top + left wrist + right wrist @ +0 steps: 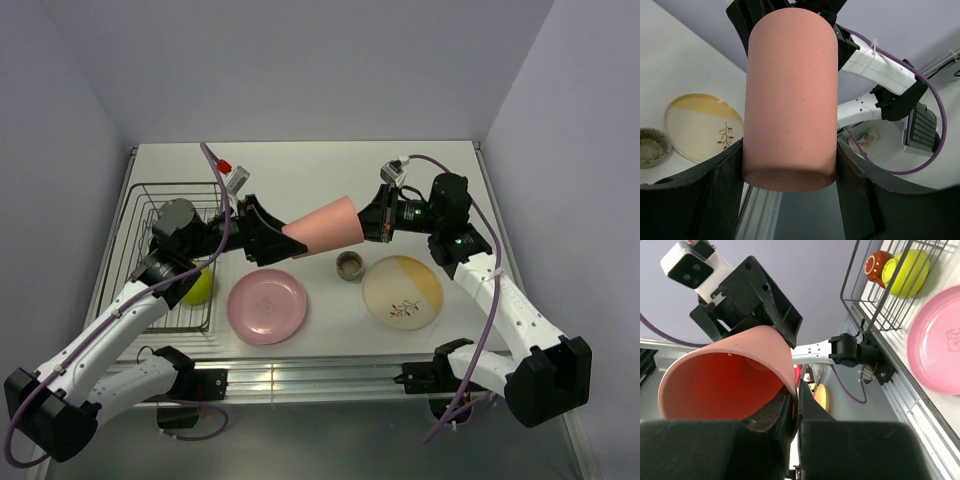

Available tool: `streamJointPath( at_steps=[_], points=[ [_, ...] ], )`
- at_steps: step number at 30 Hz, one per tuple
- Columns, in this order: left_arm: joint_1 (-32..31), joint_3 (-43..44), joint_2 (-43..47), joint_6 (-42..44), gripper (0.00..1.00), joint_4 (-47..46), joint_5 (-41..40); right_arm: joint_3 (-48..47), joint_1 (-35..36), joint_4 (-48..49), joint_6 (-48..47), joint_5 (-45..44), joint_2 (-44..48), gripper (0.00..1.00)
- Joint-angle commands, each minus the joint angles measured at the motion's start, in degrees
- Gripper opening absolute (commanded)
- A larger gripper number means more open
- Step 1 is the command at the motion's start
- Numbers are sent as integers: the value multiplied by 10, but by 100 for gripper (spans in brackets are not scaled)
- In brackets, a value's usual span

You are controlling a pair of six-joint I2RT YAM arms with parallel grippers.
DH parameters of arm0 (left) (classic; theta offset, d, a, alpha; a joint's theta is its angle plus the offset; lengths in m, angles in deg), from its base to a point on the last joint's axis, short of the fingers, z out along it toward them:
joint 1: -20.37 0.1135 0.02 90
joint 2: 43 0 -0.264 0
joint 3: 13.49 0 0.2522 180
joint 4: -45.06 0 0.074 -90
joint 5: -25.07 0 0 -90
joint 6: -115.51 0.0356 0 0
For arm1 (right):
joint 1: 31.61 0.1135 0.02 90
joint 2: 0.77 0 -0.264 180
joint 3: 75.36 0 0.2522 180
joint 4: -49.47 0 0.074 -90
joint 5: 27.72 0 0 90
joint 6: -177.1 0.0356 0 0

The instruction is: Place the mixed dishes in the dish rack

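Observation:
Next I need to swing my left gripper to the left in the top view and down into the rack's near end point(184, 316) to release the cup, since bare wires show there.
The salmon-pink cup point(325, 227) point(790, 95) point(725, 375) hangs on its side above the table between both arms. My right gripper point(368, 222) point(799, 390) is shut on the cup's rim, one finger inside and one outside. My left gripper point(285, 240) point(789, 152) straddles the cup's base end, and both fingers press its sides. The dish rack point(135, 230) point(865, 300) stands at the left and holds the lime-green bowl point(198, 287) point(907, 272) and the dark red-orange mug point(875, 267).
On the table lie the pink plate point(267, 306) point(940, 340), the small grey-tan cup point(349, 265) point(651, 146) and the cream-and-orange plate point(402, 287) point(700, 125). Walls close the table in on three sides.

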Motion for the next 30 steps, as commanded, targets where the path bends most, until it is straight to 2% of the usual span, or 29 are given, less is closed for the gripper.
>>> streamJointPath(
  at_steps=[1,4,5,7,8,10,11,12,15,16,17,18,19,20,23,30],
  points=[
    [-5,36,13,29,0,35,-36,-35,2,-36,-43,-11,-4,6],
    [-3,32,36,37,0,63,-58,-57,1,-79,-81,-17,-10,43],
    [-3,38,42,42,0,78,-68,-63,0,-102,-107,-27,-13,67],
    [5,46,59,54,0,129,-101,-79,-3,-152,-131,-40,-16,94],
    [9,61,68,63,0,162,-114,-92,-10,-172,-160,-61,-17,100],
    [34,79,75,70,0,220,-156,-112,-20,-261,-201,-101,-19,100],
    [44,99,82,74,0,282,-173,-126,-29,-300,-250,-131,-19,100],
    [64,111,85,79,0,313,-190,-151,-33,-364,-269,-202,-17,100],
    [84,154,98,87,0,434,-298,-178,-40,-431,-318,-320,-4,100],
    [88,167,96,86,0,470,-334,-179,-40,-436,-329,-339,1,100],
    [90,190,86,77,0,506,-410,-179,-40,-440,-333,-353,6,100],
    [92,201,79,73,0,577,-448,-174,-40,-443,-334,-365,18,100],
    [92,212,74,66,0,608,-484,-171,-40,-442,-338,-377,22,100],
    [93,213,71,46,0,632,-554,-166,-40,-444,-341,-382,26,100],
    [93,214,76,-6,0,707,-653,-150,-39,-445,-346,-394,40,100],
    [94,237,84,-134,0,849,-725,-134,-1,-442,-353,-410,49,100]
  ],
)
